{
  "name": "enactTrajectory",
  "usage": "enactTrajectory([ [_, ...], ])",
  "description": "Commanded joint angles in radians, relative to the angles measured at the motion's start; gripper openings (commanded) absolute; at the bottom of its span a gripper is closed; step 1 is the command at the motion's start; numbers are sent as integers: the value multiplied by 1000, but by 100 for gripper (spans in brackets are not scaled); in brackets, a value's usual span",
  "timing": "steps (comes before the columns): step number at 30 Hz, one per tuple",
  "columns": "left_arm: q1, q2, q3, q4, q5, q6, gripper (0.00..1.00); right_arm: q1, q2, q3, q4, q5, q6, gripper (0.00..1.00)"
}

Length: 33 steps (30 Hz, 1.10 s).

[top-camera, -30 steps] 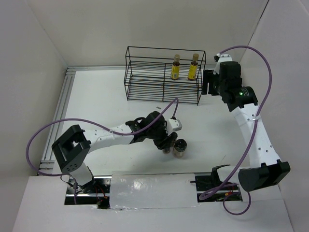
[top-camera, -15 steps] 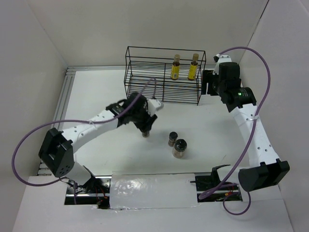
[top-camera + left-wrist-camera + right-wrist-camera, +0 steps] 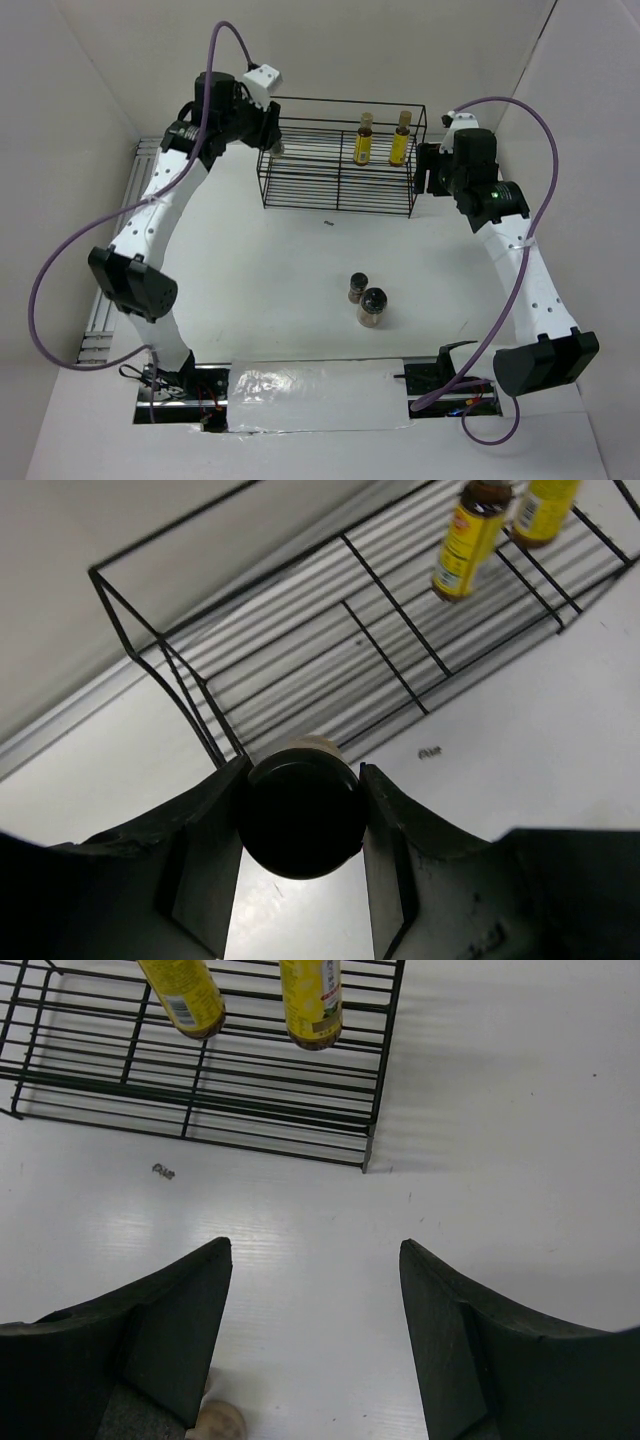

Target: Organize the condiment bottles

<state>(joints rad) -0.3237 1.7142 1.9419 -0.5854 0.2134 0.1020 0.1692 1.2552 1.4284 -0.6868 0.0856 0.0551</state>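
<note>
I will next lower the jar with my left gripper onto the wires at the end of the rack away from the yellow bottles.
My left gripper [image 3: 275,148] is shut on a short dark-lidded jar [image 3: 300,815] and holds it in the air over the left end of the black wire rack [image 3: 340,185]. The jar's black lid sits between the fingers in the left wrist view, above the rack's left corner [image 3: 215,735]. Two slim yellow bottles [image 3: 364,140] [image 3: 401,140] with tan caps stand in the rack's right half. They also show in the right wrist view [image 3: 185,1000] [image 3: 312,1000]. A short dark-lidded jar [image 3: 357,288] and a fatter black-lidded jar [image 3: 372,306] stand together on the table. My right gripper [image 3: 427,170] is open and empty beside the rack's right end.
A small scrap [image 3: 327,222] lies on the table in front of the rack. White walls close in the left, back and right sides. A metal rail [image 3: 125,230] runs along the left edge. A small tan round thing [image 3: 220,1422] shows at the bottom of the right wrist view.
My left arm has lifted one short jar from beside the two others and swung it up and back to the rack's left end. The right arm has not moved.
</note>
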Motion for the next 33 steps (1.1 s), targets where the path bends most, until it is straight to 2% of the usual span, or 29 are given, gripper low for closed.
enactTrajectory([
  [1,29,128,130,-2,-5,2,0,-7,-4,-20,47,-21,9,75],
  [6,46,235,231,70,-29,-12,0,-5,-4,-40,44,-12,14,75],
  [12,51,289,269,145,-45,7,0,-7,12,-31,27,-6,8,75],
  [21,57,323,229,46,-42,13,0,-7,15,-46,24,0,17,75],
  [33,66,383,241,30,-37,-5,0,-5,47,-6,1,20,2,75],
])
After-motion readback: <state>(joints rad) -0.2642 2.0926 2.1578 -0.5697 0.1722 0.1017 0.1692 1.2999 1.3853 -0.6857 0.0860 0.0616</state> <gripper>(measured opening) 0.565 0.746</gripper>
